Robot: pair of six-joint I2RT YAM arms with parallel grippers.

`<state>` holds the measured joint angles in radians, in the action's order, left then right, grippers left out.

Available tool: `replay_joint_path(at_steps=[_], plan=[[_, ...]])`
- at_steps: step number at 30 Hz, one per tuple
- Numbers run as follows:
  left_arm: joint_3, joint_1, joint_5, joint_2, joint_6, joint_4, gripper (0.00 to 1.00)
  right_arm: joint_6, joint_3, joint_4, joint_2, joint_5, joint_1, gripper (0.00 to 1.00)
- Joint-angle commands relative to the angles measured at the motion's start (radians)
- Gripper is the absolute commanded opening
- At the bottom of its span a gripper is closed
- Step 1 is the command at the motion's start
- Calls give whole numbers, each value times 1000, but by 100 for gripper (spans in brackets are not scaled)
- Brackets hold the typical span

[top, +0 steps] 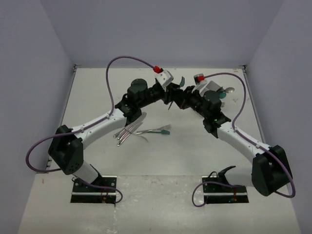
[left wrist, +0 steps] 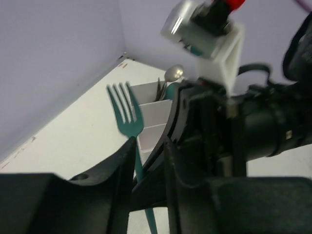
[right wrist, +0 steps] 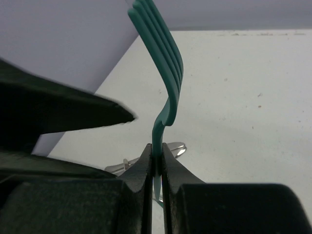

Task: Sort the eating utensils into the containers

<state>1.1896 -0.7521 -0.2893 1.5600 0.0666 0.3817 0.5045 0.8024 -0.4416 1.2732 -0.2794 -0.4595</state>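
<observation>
I should move my right gripper away from my left gripper and turn toward the white divided box (left wrist: 153, 117), over its middle section, because spoons are standing in the box's far section.
My right gripper (right wrist: 157, 155) is shut on the neck of a teal-green fork (right wrist: 163, 58) and holds it upright, tines up, above the back middle of the table (top: 97, 97). In the top view the fork (top: 181, 81) stands between my right gripper (top: 179, 95) and my left gripper (top: 169, 93), which meet there. In the left wrist view the fork (left wrist: 127, 114) has its handle running down between my left gripper's (left wrist: 146, 161) parted jaws, close to the left finger. The white divided box (left wrist: 153, 117) lies behind, with a silver spoon (left wrist: 174, 73) in its far compartment.
A bunch of silver utensils (top: 127, 131) and another teal fork (top: 163, 130) lie in the table's middle, in front of the left arm. A silver spoon bowl (top: 229, 90) shows beside the right arm. Purple walls enclose the table on three sides.
</observation>
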Motion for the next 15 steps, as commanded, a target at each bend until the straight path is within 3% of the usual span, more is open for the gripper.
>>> replay_joint_path(at_steps=[1,3,9,15], plan=[[19,-81,-386,-23,-8,-23,35,26,-6,-143,29,42,-8,0],[19,-81,-308,-35,-17,-46,100,43,-45,-180,3,149,-7,0],[-19,-63,65,-139,-54,-116,100,75,-127,-164,-64,426,62,0],[-56,66,130,-207,-2,-122,100,28,-86,-167,-28,954,88,0]])
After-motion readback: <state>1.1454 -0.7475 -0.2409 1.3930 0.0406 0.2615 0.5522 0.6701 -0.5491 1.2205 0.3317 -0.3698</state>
